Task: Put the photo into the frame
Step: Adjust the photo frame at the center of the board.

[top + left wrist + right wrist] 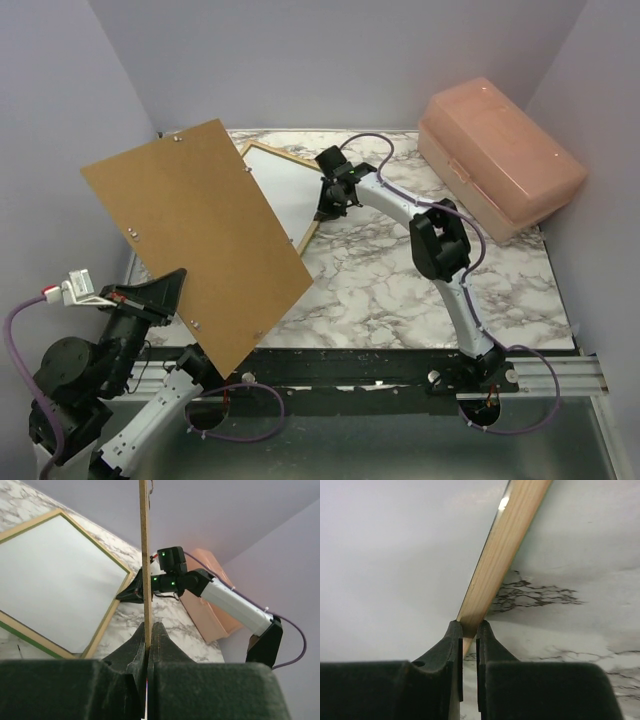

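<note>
The raised board hides much of the frame (285, 155) from above. Next my right gripper will drag the frame by its bar toward the pink box's side (386, 220) and release it.
The frame (285, 155) lies on the marble table at the back, pale wood side up, with a green edge showing in the left wrist view (112, 612). A white surface (285, 195) fills its opening. I cannot tell whether that is the photo's reverse side, and no sunset picture shows. My right gripper (325, 205) is shut on the frame's right corner rail (505, 550), its jaws (468, 627) pinching the wood. My left gripper (150, 630) is shut on the lower edge of the plain brown backing board (190, 235). It holds the board tilted up in the air over the table's left side.
A closed pink plastic box (500, 155) stands at the back right. Lilac walls close in the table (400, 280) on three sides. A black rail (380, 365) runs along the near edge by the arm bases. The raised board hides the table's left part.
</note>
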Robot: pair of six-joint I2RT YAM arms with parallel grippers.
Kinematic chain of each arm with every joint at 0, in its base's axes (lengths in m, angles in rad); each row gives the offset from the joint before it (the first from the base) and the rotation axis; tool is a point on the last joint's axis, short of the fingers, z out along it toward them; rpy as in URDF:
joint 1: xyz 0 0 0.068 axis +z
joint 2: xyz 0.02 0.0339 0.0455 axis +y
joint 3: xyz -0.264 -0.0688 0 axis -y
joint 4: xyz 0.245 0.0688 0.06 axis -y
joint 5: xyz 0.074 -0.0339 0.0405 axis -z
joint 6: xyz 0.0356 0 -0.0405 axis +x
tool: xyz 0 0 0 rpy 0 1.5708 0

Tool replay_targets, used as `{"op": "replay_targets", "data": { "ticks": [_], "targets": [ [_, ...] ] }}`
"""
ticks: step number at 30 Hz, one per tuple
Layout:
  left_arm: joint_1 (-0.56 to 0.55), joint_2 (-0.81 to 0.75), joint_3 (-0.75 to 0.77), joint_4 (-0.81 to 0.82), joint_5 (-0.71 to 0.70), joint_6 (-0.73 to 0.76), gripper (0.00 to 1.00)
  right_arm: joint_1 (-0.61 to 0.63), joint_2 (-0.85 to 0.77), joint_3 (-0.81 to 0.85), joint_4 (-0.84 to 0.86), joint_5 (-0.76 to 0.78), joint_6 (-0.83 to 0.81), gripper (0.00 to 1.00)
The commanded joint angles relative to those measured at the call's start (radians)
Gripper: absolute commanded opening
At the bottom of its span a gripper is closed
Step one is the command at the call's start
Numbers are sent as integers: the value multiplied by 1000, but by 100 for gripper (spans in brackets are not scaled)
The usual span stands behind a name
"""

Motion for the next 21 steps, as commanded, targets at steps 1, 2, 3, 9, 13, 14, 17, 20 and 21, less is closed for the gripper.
{"op": "replay_targets", "data": {
  "ticks": [1,2,3,9,13,14,17,20,21],
  "targets": [
    [0,24,-15,92,102,-24,0,-72,37,-205,-169,188,-150,1],
    [0,26,-20,96,111,-27,0,-84,18,-228,-159,185,-156,1],
    [-1,30,-24,97,123,-29,0,-94,1,-256,-152,190,-156,1],
    [0,48,-57,93,178,-35,0,-154,-94,-380,-135,239,-201,1],
    [-1,55,-83,92,207,-40,0,-186,-140,-450,-137,296,-248,1],
    [-1,56,-87,91,210,-42,0,-196,-149,-468,-133,305,-262,1],
    [-1,58,-95,90,215,-42,0,-223,-168,-500,-130,353,-325,1],
    [0,63,-95,83,218,-41,0,-245,-178,-518,-126,399,-383,1],
    [0,65,-94,83,219,-40,0,-252,-182,-522,-123,410,-391,1]
  ]
}}
